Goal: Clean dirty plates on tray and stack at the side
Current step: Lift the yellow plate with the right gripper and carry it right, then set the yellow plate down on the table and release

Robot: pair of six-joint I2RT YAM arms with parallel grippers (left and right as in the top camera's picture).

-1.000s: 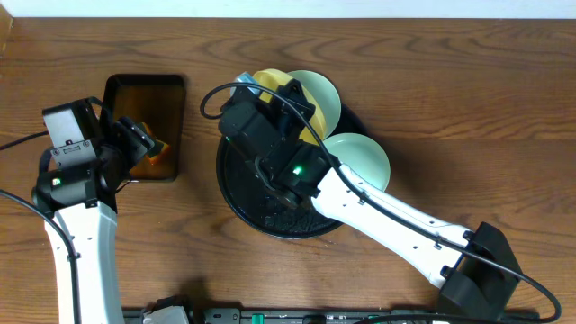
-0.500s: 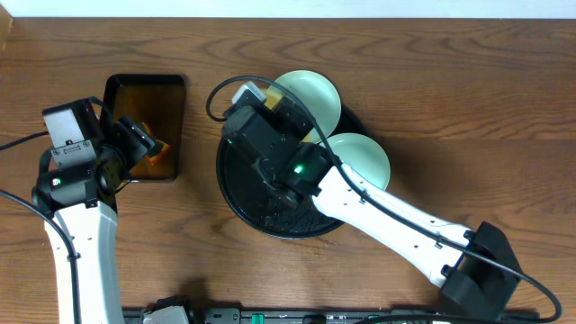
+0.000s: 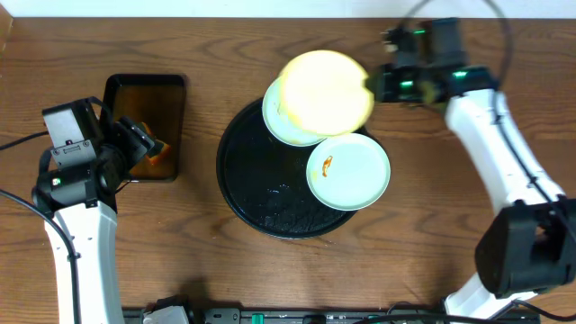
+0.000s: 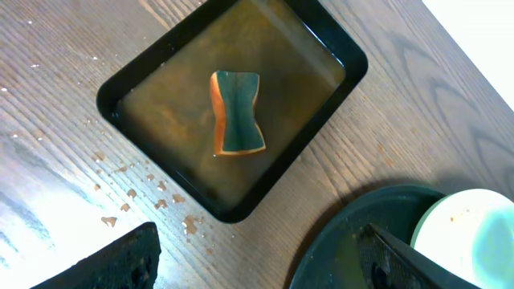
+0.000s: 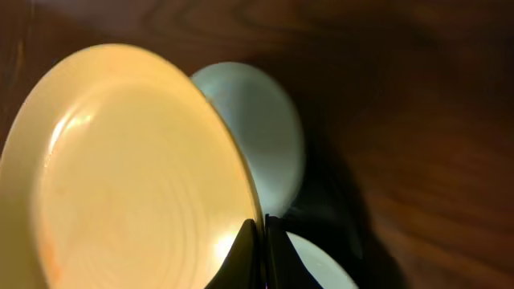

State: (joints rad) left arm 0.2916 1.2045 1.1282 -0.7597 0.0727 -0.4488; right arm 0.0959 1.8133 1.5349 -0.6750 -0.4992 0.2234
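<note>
The right gripper carries the yellow plate rightward in the overhead view next and down onto the wood beyond the round tray, since that wood is bare.
My right gripper is shut on the rim of the pale yellow plate and holds it in the air above the round black tray; the plate fills the left half of the right wrist view, the jaws clamped on its edge. A mint-blue plate lies under it on the tray's far rim. A second mint-blue plate with an orange smear lies on the tray's right side. My left gripper is open and empty over the rectangular tray.
A small rectangular black tray of brown liquid holds an orange and teal sponge. Crumbs and drops lie on the wood beside it. Bare wooden table extends to the right of the round tray.
The right arm has swung to the right, lifting the yellow plate up. The near mint-blue plate is now uncovered, the far one still partly hidden by the yellow plate. The left arm has not moved.
</note>
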